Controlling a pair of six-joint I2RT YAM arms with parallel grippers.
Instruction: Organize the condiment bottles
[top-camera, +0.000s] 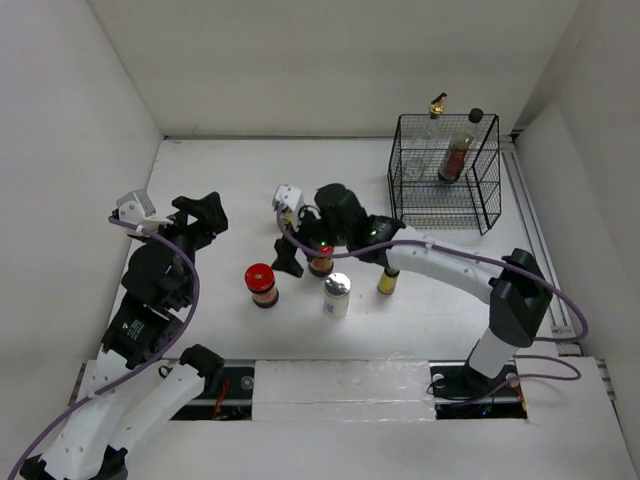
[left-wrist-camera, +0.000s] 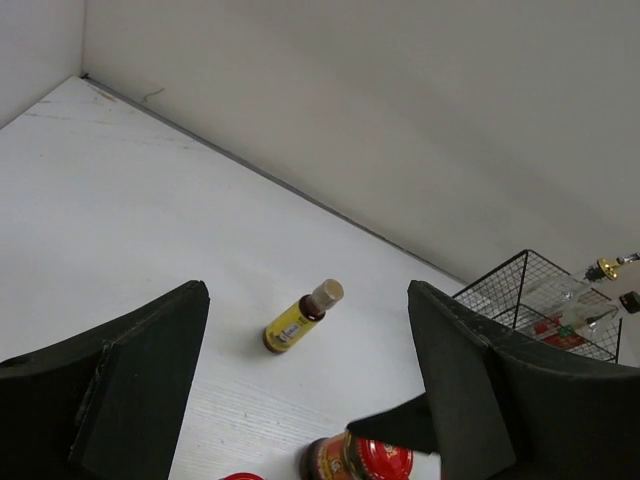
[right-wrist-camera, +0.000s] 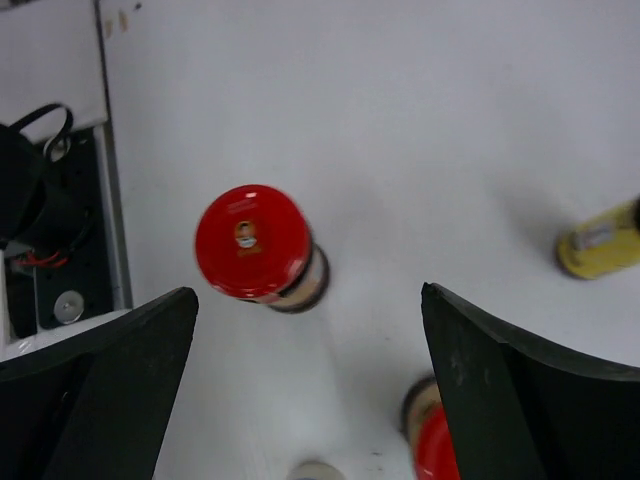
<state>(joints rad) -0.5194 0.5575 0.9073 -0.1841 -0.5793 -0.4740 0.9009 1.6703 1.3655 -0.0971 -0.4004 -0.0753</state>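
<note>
The lone jar's red lid (top-camera: 260, 276) (right-wrist-camera: 252, 242) sits below the right gripper and to its left in the top view, so the gripper should next lower its open fingers around the lid.
The tall clear gold-spouted bottle (top-camera: 433, 122) and the dark red-labelled black-capped bottle (top-camera: 457, 152) stand in the black wire basket (top-camera: 480, 205). One red-lidded jar (top-camera: 262, 283) stands alone on the table. The other red-lidded jar (top-camera: 320, 262) is partly under my right gripper (top-camera: 290, 240). That gripper is open and empty, and hovers between the two red-lidded jars (right-wrist-camera: 252, 243) (right-wrist-camera: 435, 440). The silver-lidded jar (top-camera: 337, 295) and one yellow bottle (top-camera: 388, 280) stand near my right arm. The second yellow bottle (left-wrist-camera: 303, 317) (right-wrist-camera: 600, 240) is hidden in the top view. My left gripper (top-camera: 200, 215) is open and empty.
The white walls enclose the table on three sides. The basket (left-wrist-camera: 530, 300) stands at the back right. A black rail (right-wrist-camera: 60, 250) runs along the near edge by the arm bases.
</note>
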